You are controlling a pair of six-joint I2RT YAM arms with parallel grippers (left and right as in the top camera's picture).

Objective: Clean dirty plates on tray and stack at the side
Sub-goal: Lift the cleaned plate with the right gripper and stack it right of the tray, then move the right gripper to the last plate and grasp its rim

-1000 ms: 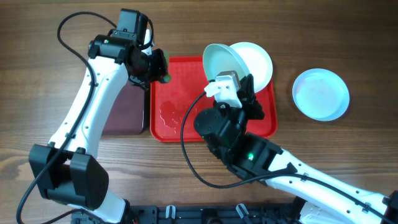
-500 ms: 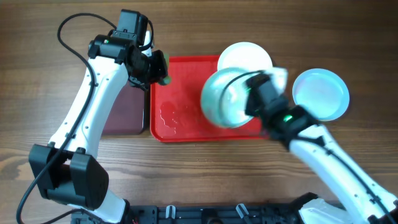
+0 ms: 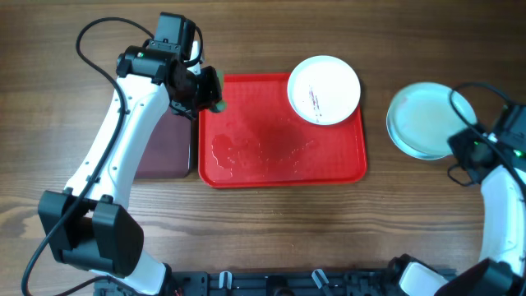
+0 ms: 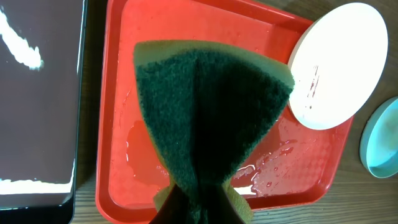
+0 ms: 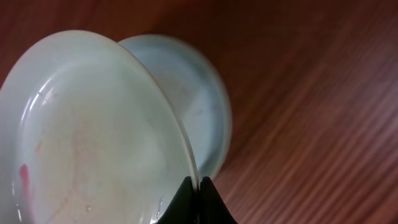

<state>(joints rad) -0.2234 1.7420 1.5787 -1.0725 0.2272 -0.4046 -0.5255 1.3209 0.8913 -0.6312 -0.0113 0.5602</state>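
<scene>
The pale blue plate I hold is already over the other plate on the table. I need to lower my right gripper to put it on that plate.
The red tray (image 3: 246,168) lies mid-table, wet, with a white plate (image 3: 324,89) bearing reddish smears at its top right corner; both show in the left wrist view, tray (image 4: 118,124) and plate (image 4: 339,62). My left gripper (image 3: 212,92) is shut on a green sponge (image 4: 211,118) above the tray's top left corner. My right gripper (image 3: 460,148) is shut on the rim of a pale blue plate (image 5: 87,137), holding it tilted over another pale blue plate (image 5: 199,106) on the table at the right (image 3: 423,119).
A dark maroon tray (image 3: 164,148) with a black rim lies left of the red tray, also in the left wrist view (image 4: 37,106). Water pools on the red tray's floor (image 3: 226,150). Bare wooden table surrounds the things.
My right arm has swung the pale blue plate from above the tray rightward to over the plate on the table. The white plate is now uncovered. The left arm has not moved.
</scene>
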